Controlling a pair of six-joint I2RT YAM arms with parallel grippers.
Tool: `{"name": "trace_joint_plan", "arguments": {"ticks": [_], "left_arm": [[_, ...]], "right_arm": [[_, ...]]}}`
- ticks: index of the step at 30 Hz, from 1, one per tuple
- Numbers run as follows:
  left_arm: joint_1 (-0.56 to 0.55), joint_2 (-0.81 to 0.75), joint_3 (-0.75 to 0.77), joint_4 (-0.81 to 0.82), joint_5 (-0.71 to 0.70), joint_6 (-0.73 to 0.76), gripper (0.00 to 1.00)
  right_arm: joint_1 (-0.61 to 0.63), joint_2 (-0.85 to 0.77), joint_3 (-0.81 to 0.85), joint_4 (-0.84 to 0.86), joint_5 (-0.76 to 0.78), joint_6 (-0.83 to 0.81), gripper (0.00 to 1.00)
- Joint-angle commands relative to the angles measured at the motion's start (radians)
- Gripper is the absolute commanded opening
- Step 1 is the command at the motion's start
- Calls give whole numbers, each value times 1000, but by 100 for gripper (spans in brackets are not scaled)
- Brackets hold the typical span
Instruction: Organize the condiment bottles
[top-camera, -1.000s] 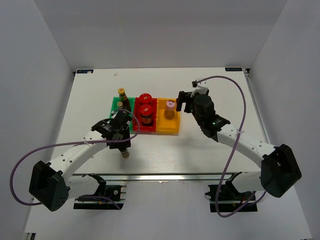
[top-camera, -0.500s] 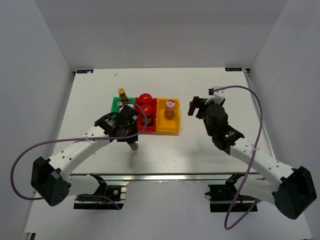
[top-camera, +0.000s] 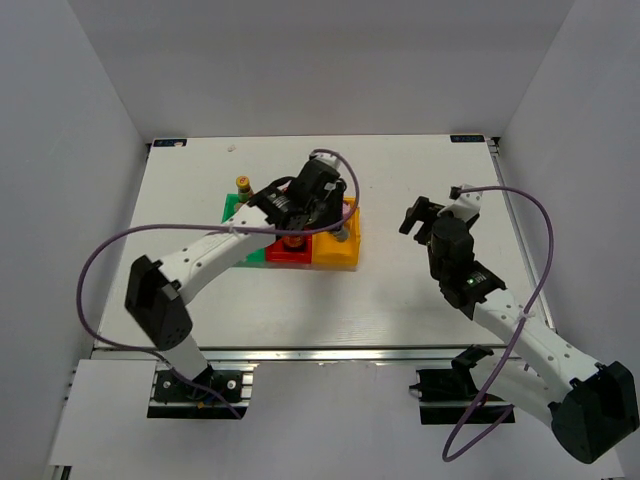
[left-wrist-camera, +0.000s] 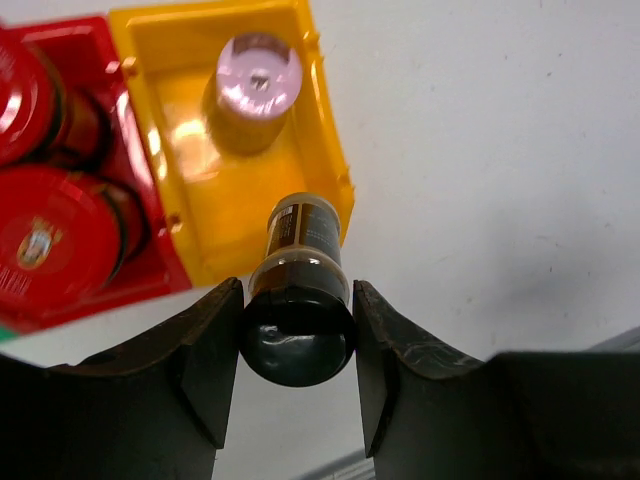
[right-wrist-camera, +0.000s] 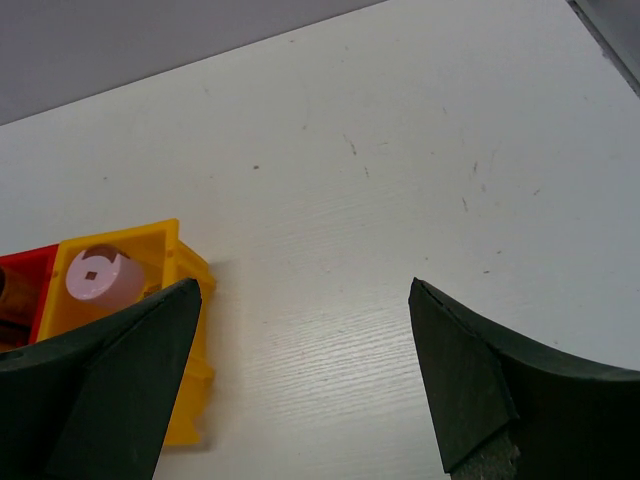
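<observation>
The orange bin's empty front (top-camera: 335, 249) (left-wrist-camera: 248, 208) is below my left gripper and to its right in the top view. I will move that way, go down and let go of the shaker's cap.
My left gripper (left-wrist-camera: 297, 340) is shut on the black cap of the small dark shaker (left-wrist-camera: 303, 232) and holds it over the front right corner of the orange bin (left-wrist-camera: 330, 150). The pink shaker (left-wrist-camera: 258, 85) stands at the back of that bin. Two red-lidded jars (left-wrist-camera: 45, 225) fill the red bin (top-camera: 283, 256). In the top view my left gripper (top-camera: 340, 226) covers most of the bins. The tall yellow-capped bottle (top-camera: 243, 185) stands in the green bin (top-camera: 231, 209); the small yellow bottle is hidden. My right gripper (right-wrist-camera: 302, 295) is open and empty, right of the orange bin (right-wrist-camera: 186, 272).
The three bins sit side by side at the table's centre back. My left arm (top-camera: 210, 250) stretches diagonally across the left half of the table. In the top view my right gripper (top-camera: 422, 214) hovers over bare white table (top-camera: 400, 290).
My left arm has carried the dark shaker from near the table's front up and right to over the orange bin. My right gripper has drawn back to the right, away from that bin.
</observation>
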Motion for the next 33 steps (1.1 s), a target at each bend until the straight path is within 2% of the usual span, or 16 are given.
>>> {"name": "trace_joint_plan", "arguments": {"ticks": [1,6,12,28,29,30,33], "left_arm": [[-11,86,118,2,-4,55,27],[-11,206,260,-54,-38,78,28],[-11,310,358,-86,-27,107,30],[-8,448,414,-152,-39,107,33],[-9,457,428,-156,-39,109,35],[-9,473,435,-157,-42,109,43],[-8,496,463,-173,-47,107,46]], "right_arm": [[-21,-41,-30,-3,37,42,89],[-46,-68,-49,-11,34,43,89],[-62,-72,-57,-31,32,46,89],[-87,-56,-66,-44,44,48,89],[-88,-56,-66,-47,43,48,89],[-90,-56,-66,-49,44,48,89],[-93,-56,-70,-51,52,49,89]]}}
